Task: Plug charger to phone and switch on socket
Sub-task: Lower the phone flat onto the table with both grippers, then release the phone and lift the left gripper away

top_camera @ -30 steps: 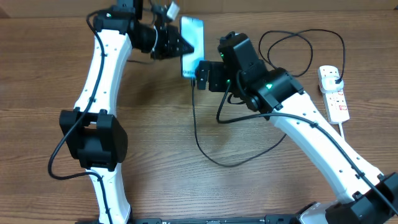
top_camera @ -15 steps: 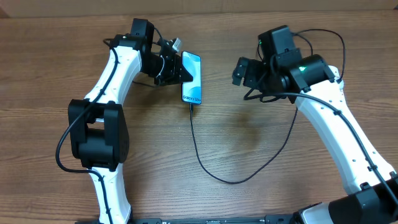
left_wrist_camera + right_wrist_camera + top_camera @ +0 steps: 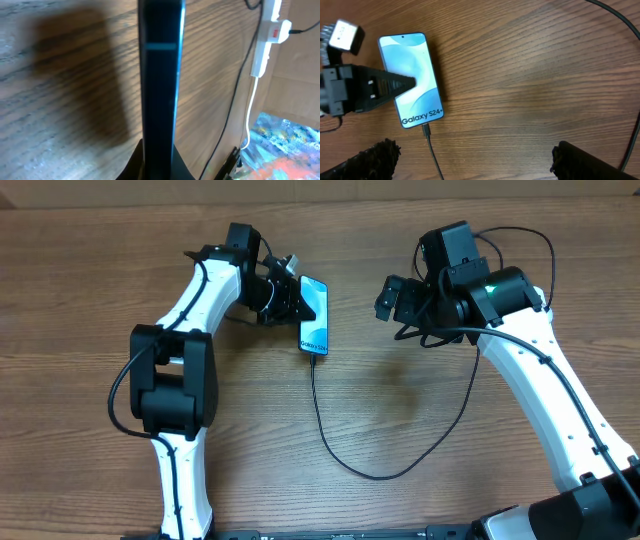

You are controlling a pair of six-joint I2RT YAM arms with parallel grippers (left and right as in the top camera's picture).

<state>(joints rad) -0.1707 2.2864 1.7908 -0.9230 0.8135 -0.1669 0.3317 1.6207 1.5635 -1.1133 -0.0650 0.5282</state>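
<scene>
The bare wooden tabletop is below my left gripper, so next I will move that gripper down with the phone (image 3: 314, 317) and open its fingers to let the phone go.
The phone (image 3: 314, 317) shows a lit blue screen with "Galaxy" text at its near end. My left gripper (image 3: 292, 300) is shut on it. In the left wrist view the phone (image 3: 160, 75) stands edge-on between the jaws of the left gripper (image 3: 160, 152). The charger (image 3: 385, 476) has its connector (image 3: 426, 131) in the phone's (image 3: 411, 80) lower end. Its cable loops across the table toward my right arm. My right gripper (image 3: 395, 298) hangs open to the right of the phone, and the right gripper (image 3: 475, 165) holds nothing. The socket (image 3: 262, 50) shows only in the left wrist view, far right.
A thick white cord (image 3: 248, 125) runs from the socket toward a colourful patch past the table edge. Black cable loops (image 3: 520, 235) lie behind my right arm. A cardboard wall (image 3: 400, 188) lines the table's far edge.
My right gripper has pulled away to the right from the phone's lower end and stays open. The left gripper has carried the phone slightly right and nearer, with the cable plugged in.
</scene>
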